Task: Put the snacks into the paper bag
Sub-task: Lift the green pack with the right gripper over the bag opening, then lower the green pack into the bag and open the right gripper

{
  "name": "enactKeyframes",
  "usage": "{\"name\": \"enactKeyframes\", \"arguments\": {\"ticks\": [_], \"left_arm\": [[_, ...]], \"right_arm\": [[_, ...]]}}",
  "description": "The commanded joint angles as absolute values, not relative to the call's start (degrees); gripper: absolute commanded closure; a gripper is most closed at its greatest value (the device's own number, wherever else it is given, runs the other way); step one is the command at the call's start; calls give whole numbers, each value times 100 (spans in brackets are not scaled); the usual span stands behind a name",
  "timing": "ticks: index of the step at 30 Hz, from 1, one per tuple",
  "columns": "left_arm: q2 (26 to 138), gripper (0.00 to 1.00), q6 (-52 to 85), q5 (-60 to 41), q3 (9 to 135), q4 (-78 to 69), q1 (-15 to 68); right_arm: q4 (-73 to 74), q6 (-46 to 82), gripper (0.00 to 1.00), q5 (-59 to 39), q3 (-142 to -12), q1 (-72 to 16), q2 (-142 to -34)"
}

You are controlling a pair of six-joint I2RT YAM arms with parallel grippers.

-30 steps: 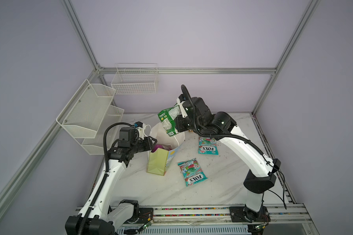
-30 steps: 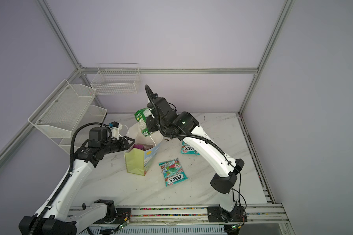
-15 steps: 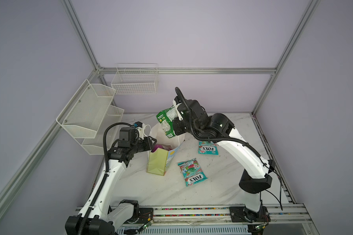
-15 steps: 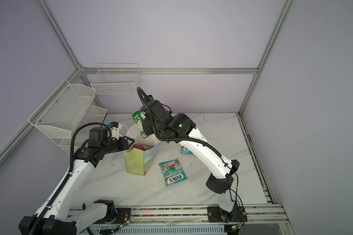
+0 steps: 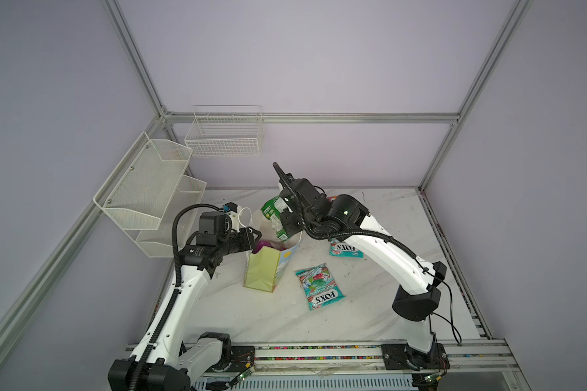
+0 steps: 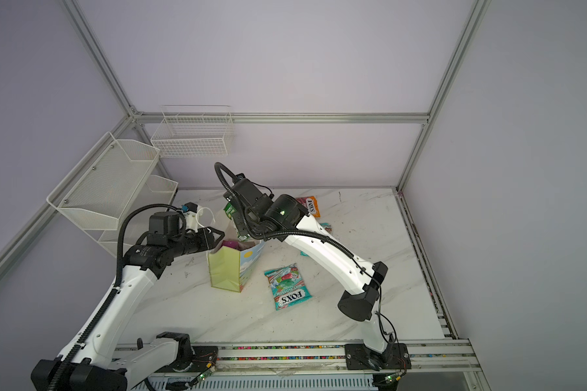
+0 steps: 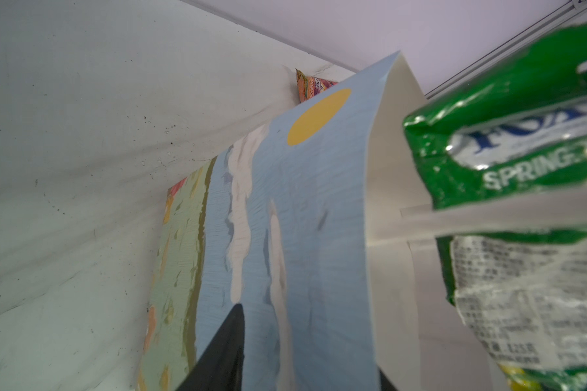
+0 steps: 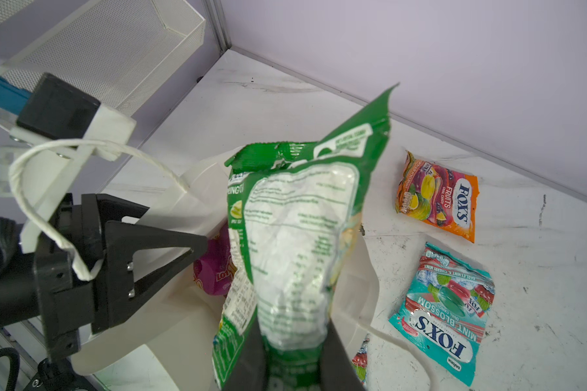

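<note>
I should next lower my right gripper toward the magenta packet and let the green packet go into the bag, because the bag's opening (image 5: 282, 245) (image 8: 205, 309) is wide open just below my right gripper.
The paper bag (image 5: 263, 267) (image 6: 224, 270) stands tilted at mid-table, mouth up, with a magenta packet (image 5: 263, 244) (image 8: 214, 270) inside. My right gripper (image 5: 287, 220) (image 8: 292, 338) is shut on the green packet (image 5: 275, 216) (image 8: 285, 237), which hangs over the bag's mouth. My left gripper (image 5: 255, 235) (image 7: 305, 338) stands open astride the bag's blue printed wall (image 7: 302, 237), one finger (image 7: 227, 352) outside it. A teal packet (image 5: 319, 286) (image 8: 448, 315) lies right of the bag, a second teal one (image 5: 344, 248) partly under the right arm, and the orange packet (image 8: 438, 199) (image 6: 310, 205) farther back.
A white mesh shelf (image 5: 146, 189) hangs on the left wall and a wire basket (image 5: 224, 135) on the back wall. The bag's cord handle (image 8: 38, 210) loops over the left gripper's body. A metal rail (image 5: 319, 352) runs along the table's front edge.
The right arm has swung left and lower with the green packet, bringing it over the bag's mouth. The left arm and the bag have stayed put.
</note>
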State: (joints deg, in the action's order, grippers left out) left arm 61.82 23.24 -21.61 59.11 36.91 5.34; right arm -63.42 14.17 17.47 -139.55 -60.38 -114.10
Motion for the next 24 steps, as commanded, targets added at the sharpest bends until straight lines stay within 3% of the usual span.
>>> {"name": "enactKeyframes", "arguments": {"ticks": [1, 11, 20, 24], "left_arm": [[6160, 60, 2294, -2128, 5994, 3531, 573], [6166, 59, 2309, -2131, 6003, 3516, 571], [6126, 59, 2295, -2114, 5990, 3518, 572], [6144, 59, 2303, -2122, 6003, 3516, 571]], "right_arm": [[-6476, 1271, 98, 1952, -13958, -6123, -11476], [-6473, 1204, 91, 2004, -13816, -6196, -11522], [-6473, 1221, 59, 2046, -13910, -6207, -11547], [-6447, 1248, 52, 2118, -13907, -6239, -11489]]}}
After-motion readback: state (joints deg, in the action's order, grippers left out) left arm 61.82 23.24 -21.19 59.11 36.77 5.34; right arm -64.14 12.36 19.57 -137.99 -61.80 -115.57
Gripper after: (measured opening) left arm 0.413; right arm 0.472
